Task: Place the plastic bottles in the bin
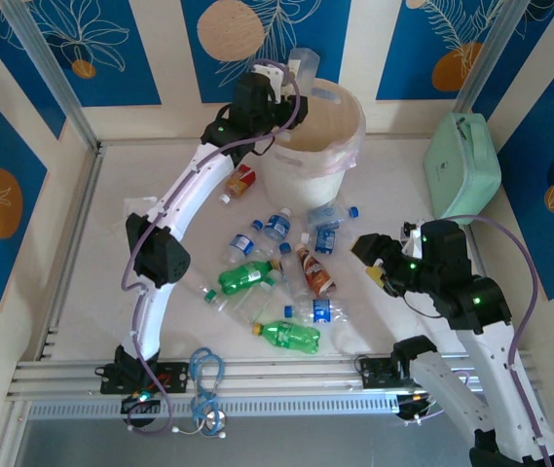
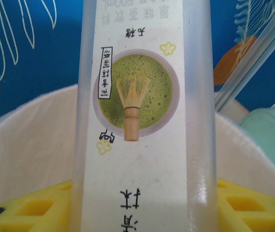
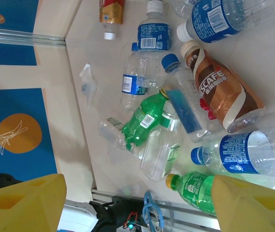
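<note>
My left gripper tilts downward next, lowering the bottle that still points past the bin's rim, and releases it inside, since the whitish bin's open top (image 1: 327, 121) (image 2: 36, 142) lies below the gripper.
My left gripper (image 1: 291, 86) is raised over the rim of the whitish bin (image 1: 340, 161) and shut on a clear plastic bottle (image 1: 304, 64). Its white label with a green tea picture (image 2: 137, 96) runs between my yellow fingers (image 2: 31, 208), with the bin's inside (image 2: 26, 145) behind. Several more bottles lie on the table: a green one (image 1: 245, 278), a yellow-capped green one (image 1: 291, 336), a brown one (image 1: 313, 272) and blue-labelled ones (image 1: 277, 226). To the right of the pile my right gripper (image 1: 372, 261) hangs open and holds nothing. The yellow-capped bottle (image 3: 195, 191) lies at the front of the pile.
A mint-green case (image 1: 463, 165) stands at the right wall. A red-labelled bottle (image 1: 240, 182) lies left of the bin, under my left arm. A blue cable loop (image 1: 206, 375) sits on the front rail. Metal rails border the left and near sides of the table.
</note>
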`<control>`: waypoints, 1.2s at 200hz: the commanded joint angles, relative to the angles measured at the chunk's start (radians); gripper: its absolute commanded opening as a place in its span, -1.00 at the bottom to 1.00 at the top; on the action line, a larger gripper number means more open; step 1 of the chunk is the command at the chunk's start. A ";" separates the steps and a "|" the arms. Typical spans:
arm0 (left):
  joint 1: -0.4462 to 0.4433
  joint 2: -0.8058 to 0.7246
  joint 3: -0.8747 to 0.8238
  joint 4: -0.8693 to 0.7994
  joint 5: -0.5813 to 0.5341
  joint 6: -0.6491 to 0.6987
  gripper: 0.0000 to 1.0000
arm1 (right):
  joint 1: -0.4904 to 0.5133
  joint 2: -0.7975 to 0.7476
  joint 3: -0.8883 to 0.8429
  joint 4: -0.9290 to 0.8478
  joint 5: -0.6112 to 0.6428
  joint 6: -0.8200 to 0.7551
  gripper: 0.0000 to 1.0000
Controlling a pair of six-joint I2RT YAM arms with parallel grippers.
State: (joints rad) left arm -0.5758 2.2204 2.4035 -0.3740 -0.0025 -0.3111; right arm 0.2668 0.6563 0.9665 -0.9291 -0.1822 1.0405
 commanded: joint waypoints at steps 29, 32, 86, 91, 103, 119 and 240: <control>-0.011 -0.051 -0.079 -0.093 -0.054 0.088 -0.08 | 0.000 -0.011 0.000 -0.019 0.003 0.003 0.57; -0.012 -0.054 -0.088 -0.094 -0.053 0.089 -0.08 | 0.000 -0.011 0.000 -0.019 0.002 0.003 0.57; -0.018 -0.165 -0.266 -0.109 -0.050 0.106 -0.12 | -0.011 -0.008 -0.001 -0.006 -0.002 0.002 0.57; -0.019 -0.178 -0.283 -0.108 -0.052 0.108 -0.12 | -0.011 -0.006 -0.001 -0.004 -0.003 0.002 0.57; -0.020 -0.204 -0.320 -0.105 -0.052 0.109 -0.12 | -0.016 -0.002 -0.001 -0.002 -0.007 0.000 0.57; -0.021 -0.233 -0.355 -0.105 -0.047 0.112 -0.12 | -0.020 0.002 0.005 0.000 -0.013 -0.002 0.57; -0.032 -0.220 -0.248 -0.345 0.022 0.067 -0.12 | -0.053 0.034 0.036 -0.002 -0.031 -0.025 0.57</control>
State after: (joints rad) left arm -0.5915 2.0056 2.1231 -0.6228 -0.0158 -0.2268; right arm 0.2237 0.6857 0.9707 -0.9291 -0.1875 1.0359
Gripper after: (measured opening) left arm 0.547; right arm 0.786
